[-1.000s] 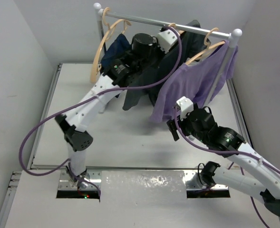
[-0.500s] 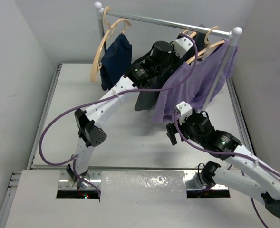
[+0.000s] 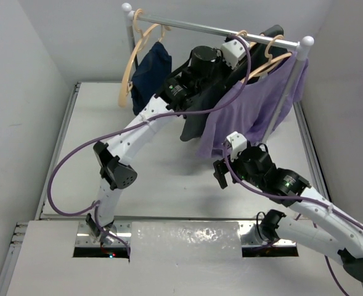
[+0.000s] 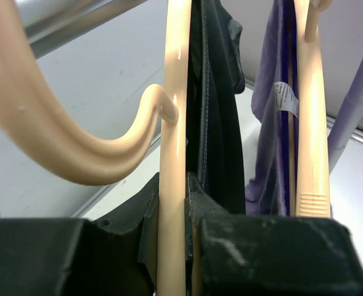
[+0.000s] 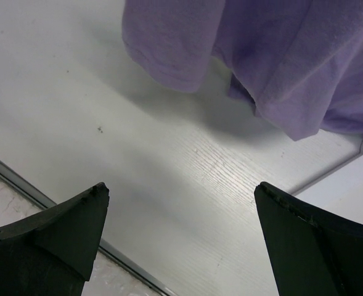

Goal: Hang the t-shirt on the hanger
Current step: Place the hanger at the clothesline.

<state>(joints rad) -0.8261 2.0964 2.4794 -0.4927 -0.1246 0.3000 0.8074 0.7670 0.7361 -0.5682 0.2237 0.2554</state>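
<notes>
Next, my left gripper moves slightly outward and down to set the hook on the bar, then opens off the pale tan hanger.
My left gripper (image 3: 249,46) is up at the rail and shut on the pale tan hanger (image 4: 172,111); the jaws (image 4: 174,185) clamp its slim body. Its hook (image 4: 76,154) curves away just under the rail (image 4: 64,18); I cannot tell whether it rests on it. The charcoal-grey t-shirt (image 4: 221,123) hangs on this hanger and drops down behind my left arm in the top view (image 3: 192,126). My right gripper (image 3: 221,172) is open and empty, low over the white table (image 5: 181,191), just below the hem of the lilac shirt (image 5: 280,55).
The lilac shirt (image 3: 255,105) on its own hanger (image 4: 310,123) hangs right beside the held one. The navy garment (image 3: 149,71) and its hanger (image 3: 132,61) hang at the rail's left end. The rack's right post (image 3: 304,46) stands close. White walls enclose the table.
My left arm has carried the hanger and charcoal t-shirt rightward along the rail, from beside the navy garment to next to the lilac shirt. The right arm has barely moved.
</notes>
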